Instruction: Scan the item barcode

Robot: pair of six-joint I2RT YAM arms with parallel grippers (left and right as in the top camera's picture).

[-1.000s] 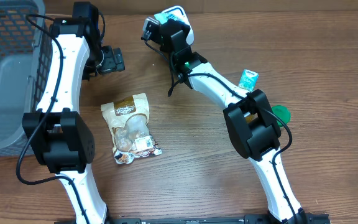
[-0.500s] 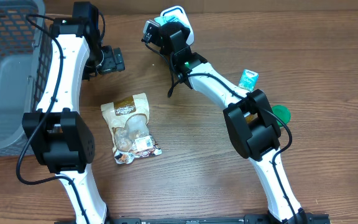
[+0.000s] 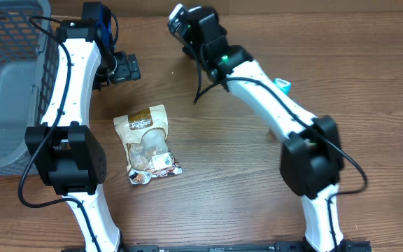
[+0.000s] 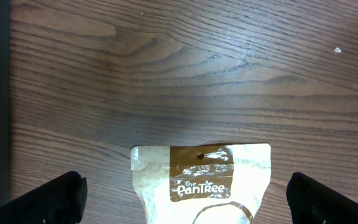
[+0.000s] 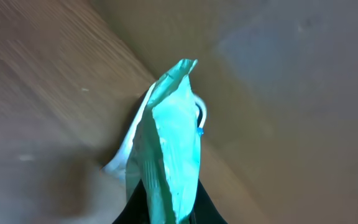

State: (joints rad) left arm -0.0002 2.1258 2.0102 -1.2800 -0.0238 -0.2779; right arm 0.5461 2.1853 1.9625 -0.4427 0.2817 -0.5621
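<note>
The bare wood beside the pouch is empty, so my right gripper will next move back from the table's far edge and down, releasing the teal packet there.
A teal packet (image 5: 173,143) stands on edge in the right wrist view, with my right gripper (image 5: 166,211) shut on its lower end. Something white (image 5: 120,158) shows just behind it. Overhead, that gripper (image 3: 182,21) is at the table's far edge, and its black wrist hides most of the packet. A tan and brown "The PanTree" snack pouch (image 3: 147,143) lies flat left of centre. My left gripper (image 3: 123,68) hangs open above the wood just beyond the pouch's top; the left wrist view has the pouch (image 4: 201,180) between the two spread fingertips (image 4: 55,199).
A grey mesh basket (image 3: 5,84) fills the far left. A second small teal packet (image 3: 283,85) peeks out beside the right forearm. Bare wood lies between the pouch and the right arm's base.
The right arm has swung up and over to the right, its elbow shifting right and covering a green disc. Its gripper, with the packet, rose a little. The left arm stayed still.
</note>
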